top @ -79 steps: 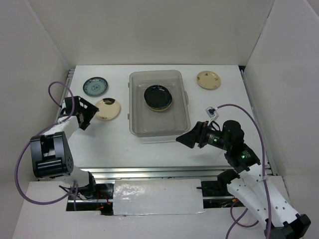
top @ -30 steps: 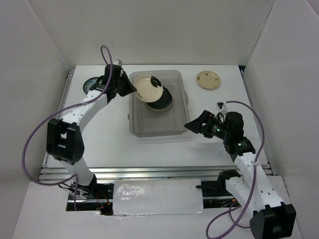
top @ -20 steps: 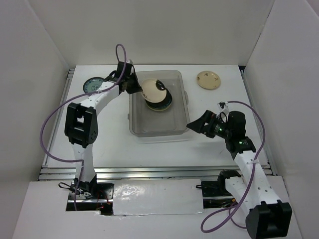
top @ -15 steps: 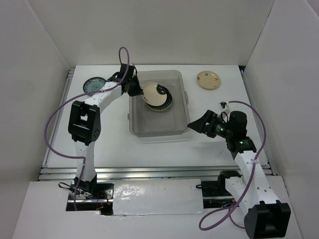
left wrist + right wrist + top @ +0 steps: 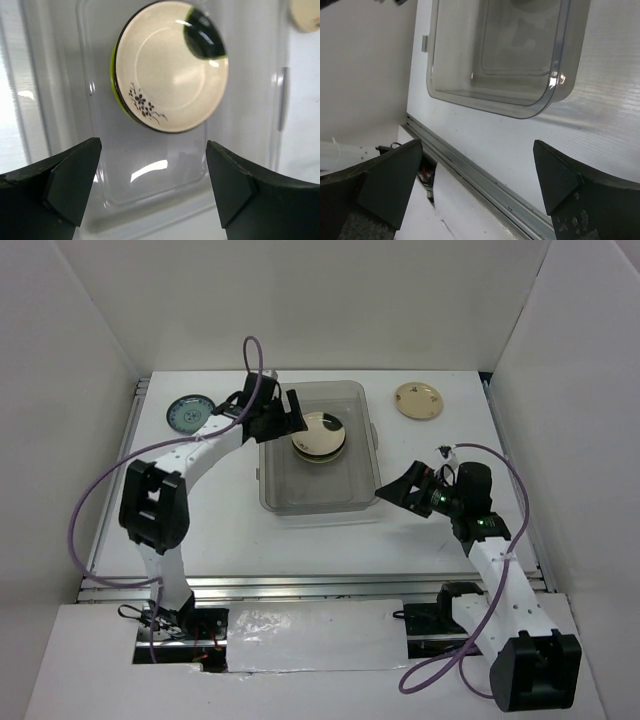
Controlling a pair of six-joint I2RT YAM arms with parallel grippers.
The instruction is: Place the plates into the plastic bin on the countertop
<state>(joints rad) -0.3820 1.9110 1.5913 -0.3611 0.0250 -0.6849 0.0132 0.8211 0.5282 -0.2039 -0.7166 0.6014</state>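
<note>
Next, the right gripper moves outward and down to the rim of the cream plate with black and red markings outside the bin, on the side away from the bin.
The plastic bin (image 5: 312, 488) stands on the white countertop (image 5: 225, 535). In it a cream plate with a dark mark (image 5: 320, 434) lies flat on top of a stack; in the left wrist view this plate (image 5: 170, 65) rests on a lime green plate edge (image 5: 113, 75). My left gripper (image 5: 279, 418) is open and empty over the bin's back left rim (image 5: 152, 192). A blue-patterned plate (image 5: 190, 413) lies left of the bin. A cream floral plate (image 5: 418, 400) lies at the back right. My right gripper (image 5: 395, 490) is open and empty beside the bin's front right corner.
White walls enclose the countertop. A metal rail (image 5: 300, 585) runs along its near edge and shows in the right wrist view (image 5: 485, 175) below the bin (image 5: 520, 100). The left arm's purple cable (image 5: 252, 355) loops over the back left.
My left gripper carried the cream dark-marked plate from left of the bin over the bin and let it go; it now lies flat on the stack. The right gripper shifted slightly right.
</note>
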